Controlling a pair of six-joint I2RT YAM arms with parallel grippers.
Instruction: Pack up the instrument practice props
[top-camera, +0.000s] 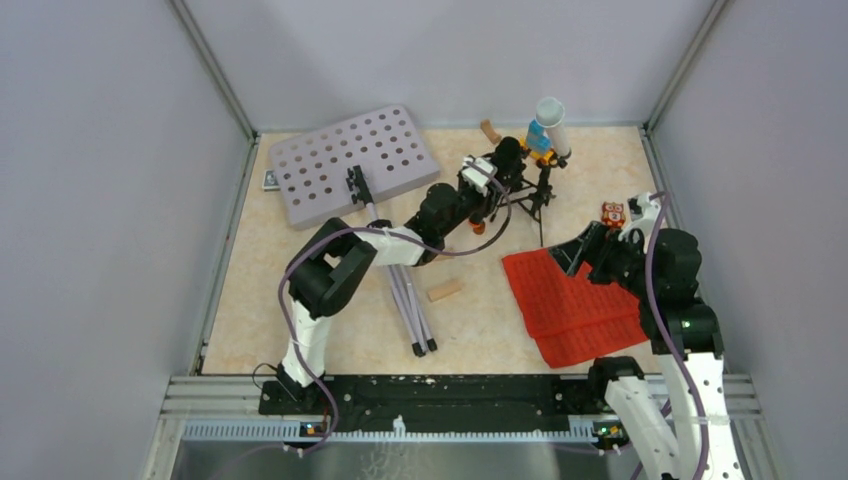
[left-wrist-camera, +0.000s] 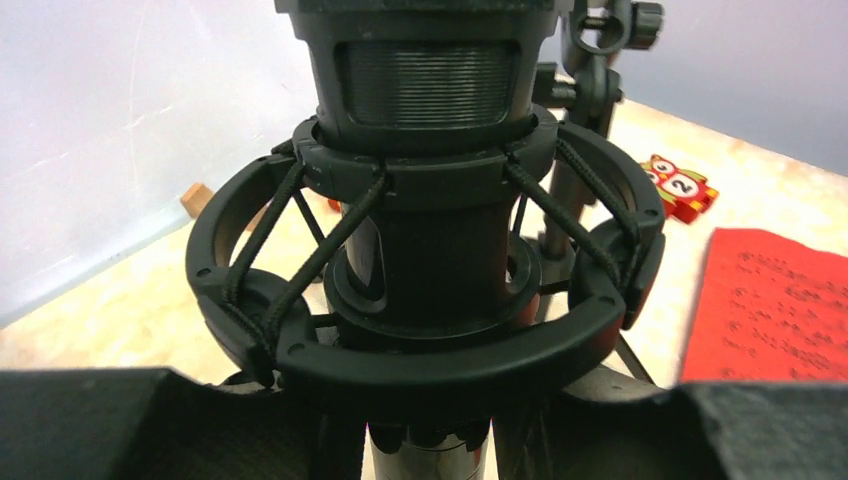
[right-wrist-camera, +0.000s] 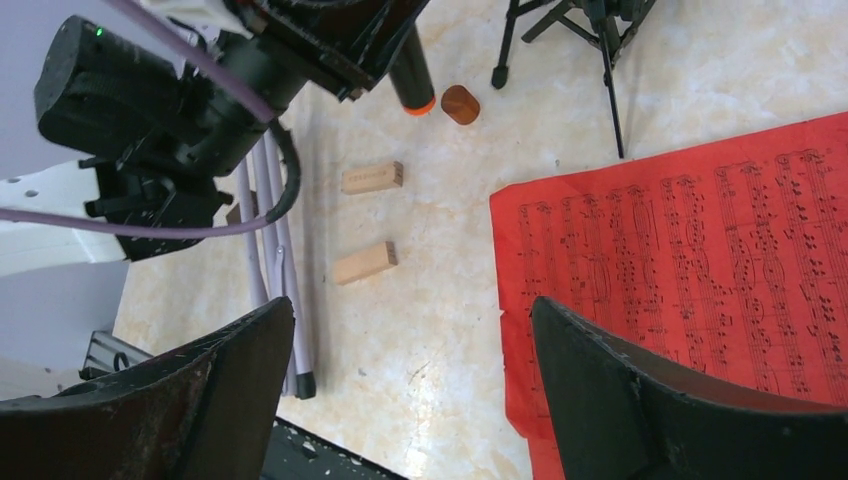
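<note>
My left gripper is to pull the black microphone (left-wrist-camera: 430, 230) back next, from near the white tube toward the silver tripod legs (top-camera: 408, 305). It will then open there.
My left gripper (top-camera: 478, 190) is shut on the black microphone (left-wrist-camera: 430, 230), whose body sits inside the black shock mount (left-wrist-camera: 600, 270) on the small black tripod (top-camera: 541, 195). In the right wrist view the microphone's orange end (right-wrist-camera: 418, 102) points down below the gripper. The grey perforated plate (top-camera: 350, 160) lies at the back left, its silver tripod legs (top-camera: 408, 305) folded towards me. Red sheet-music pages (top-camera: 580, 295) lie at the front right. My right gripper (top-camera: 567, 255) is open and empty above their left edge (right-wrist-camera: 690, 260). A white tube (top-camera: 553, 122) stands at the back.
A blue-and-orange toy car (top-camera: 540, 140) leans by the tube. Wooden blocks lie at the back (top-camera: 489, 130) and in the middle (top-camera: 445, 290). A red owl block (top-camera: 612, 213) sits right of the tripod. A small brown cap (right-wrist-camera: 460, 104) lies near the microphone's end.
</note>
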